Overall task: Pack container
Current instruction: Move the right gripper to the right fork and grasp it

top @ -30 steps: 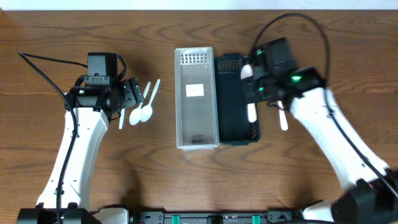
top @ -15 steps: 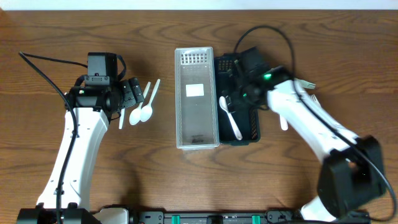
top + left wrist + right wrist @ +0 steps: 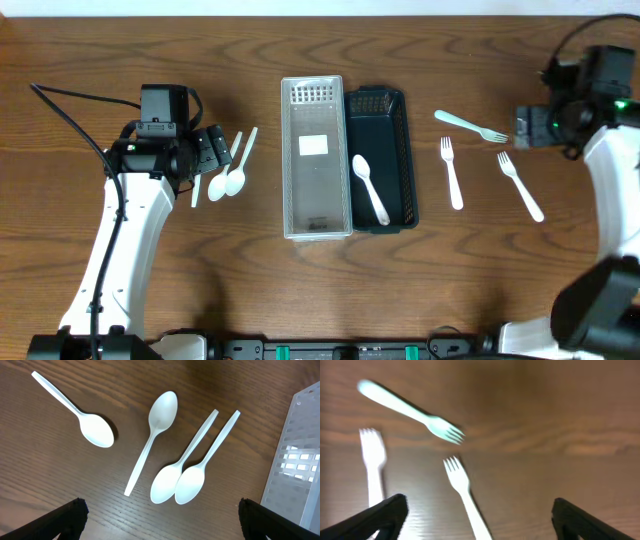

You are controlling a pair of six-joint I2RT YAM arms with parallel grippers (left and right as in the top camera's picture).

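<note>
My right gripper should next lower its open fingers onto the fork's neck behind its tines, because the fork lies below, between those fingers in the wrist view.
A white spoon (image 3: 370, 188) lies inside the dark container (image 3: 394, 120), which stands against a clear container (image 3: 315, 225) at the table's middle. Several white spoons (image 3: 228, 172) lie on the wood at the left. My left gripper (image 3: 213, 150) hovers open over them, and four show below it in the left wrist view (image 3: 156, 425). At the right lie three white forks (image 3: 452, 172). My right gripper (image 3: 527, 127) hangs open above them with nothing between its fingers. The forks lie on the table ahead of the jaws in the right wrist view.
The clear container's perforated corner (image 3: 300, 460) shows at the right edge of the left wrist view. A black cable (image 3: 70, 100) trails from the left arm. The right wrist view is blurred.
My right gripper opened and left the spoon in the dark container. It then swung far right to above the forks. The left arm has not moved.
</note>
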